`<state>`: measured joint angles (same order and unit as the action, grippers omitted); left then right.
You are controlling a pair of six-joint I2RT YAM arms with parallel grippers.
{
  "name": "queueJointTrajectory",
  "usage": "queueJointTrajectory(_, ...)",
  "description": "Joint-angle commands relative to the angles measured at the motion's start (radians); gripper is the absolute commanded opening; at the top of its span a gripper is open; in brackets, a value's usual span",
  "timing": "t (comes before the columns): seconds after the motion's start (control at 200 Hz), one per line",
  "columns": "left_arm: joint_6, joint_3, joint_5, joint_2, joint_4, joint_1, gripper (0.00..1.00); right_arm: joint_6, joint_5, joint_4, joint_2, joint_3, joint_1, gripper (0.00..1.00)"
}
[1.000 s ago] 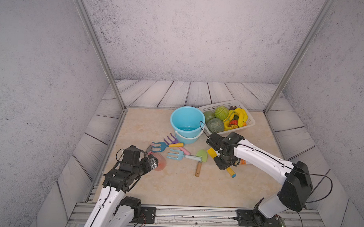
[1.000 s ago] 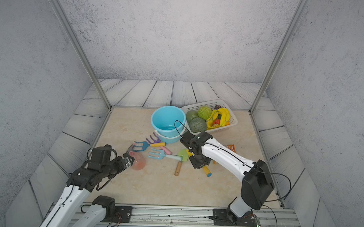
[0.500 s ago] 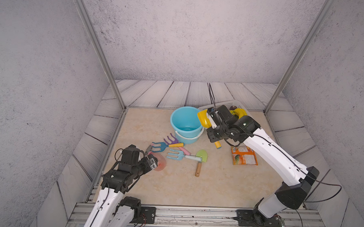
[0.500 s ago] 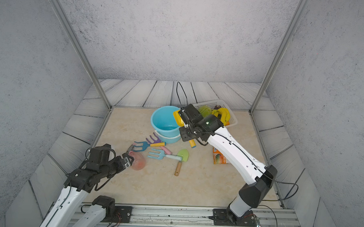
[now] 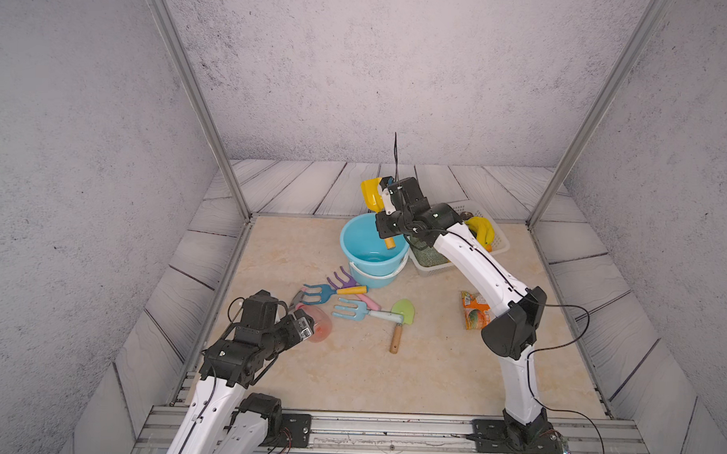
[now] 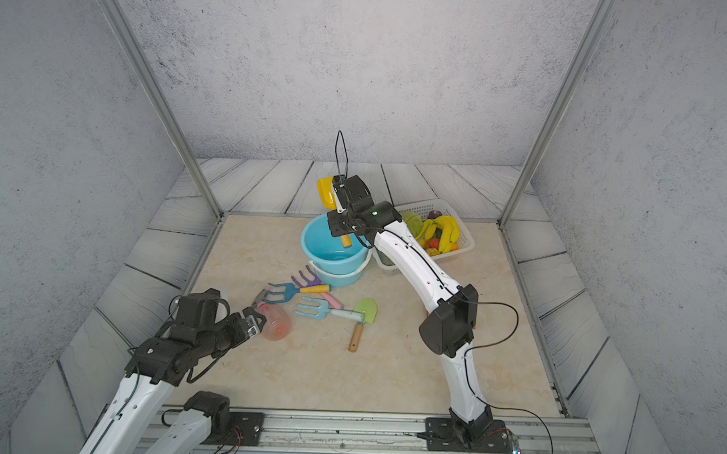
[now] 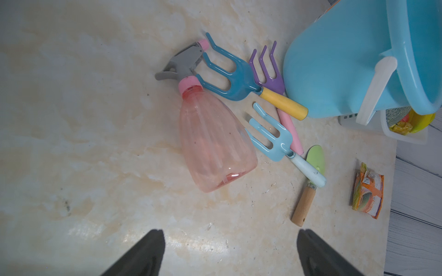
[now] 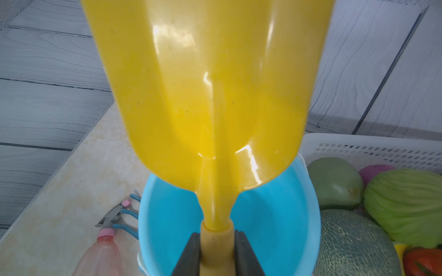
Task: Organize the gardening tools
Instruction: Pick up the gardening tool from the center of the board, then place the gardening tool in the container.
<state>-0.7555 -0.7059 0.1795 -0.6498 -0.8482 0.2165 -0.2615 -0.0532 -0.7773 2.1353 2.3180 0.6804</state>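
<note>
My right gripper should move down toward the opening of the blue bucket (image 5: 373, 245) (image 8: 267, 223) next and let go of the trowel's handle, because the trowel's blade is still above the bucket's rim.
My right gripper (image 8: 217, 233) is shut on the handle of the yellow trowel (image 5: 371, 194). It holds the trowel blade-up over the blue bucket (image 5: 373, 245). On the floor in front of the bucket lie the purple rake (image 7: 267, 69), the teal fork (image 7: 229, 78), the light-blue fork (image 7: 272, 138) and the green wooden-handled shovel (image 7: 315, 160). The translucent pink spray bottle (image 7: 215, 143) rests on its side beside them. My left gripper (image 7: 230, 233) is open, held well above the floor near the bottle, with nothing between its fingers.
A white basket (image 8: 358, 150) of fruit and vegetables stands right of the bucket, under my right arm. A flat orange packet (image 5: 475, 311) lies on the floor to the right. Metal frame posts rise at the back corners.
My right arm has lifted the yellow trowel off the floor and carried it back and up over the blue bucket. The orange packet is now uncovered. The left arm has not moved.
</note>
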Motion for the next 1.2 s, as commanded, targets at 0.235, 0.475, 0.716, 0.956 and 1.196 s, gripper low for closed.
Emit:
queueJointTrajectory(0.235, 0.013, -0.028, -0.041, -0.015, -0.023, 0.006, 0.93, 0.017, 0.112, 0.306, 0.135, -0.087, -0.012, 0.16)
queueJointTrajectory(0.475, 0.013, -0.029, -0.052, -0.059, 0.002, 0.006, 0.93, 0.028, 0.124, 0.414, 0.149, -0.216, -0.012, 0.18)
queueJointTrajectory(0.716, 0.022, -0.04, -0.06, -0.103, 0.021, 0.006, 0.93, 0.027, 0.143, 0.495, 0.138, -0.322, -0.012, 0.25)
queueJointTrajectory(0.956, 0.025, -0.044, -0.063, -0.117, 0.031, 0.006, 0.93, 0.031, 0.131, 0.489, 0.12, -0.335, -0.012, 0.43)
queueJointTrajectory(1.196, 0.044, -0.071, -0.058, -0.116, 0.021, 0.006, 0.94, 0.042, 0.087, 0.402, 0.043, -0.291, -0.012, 0.51)
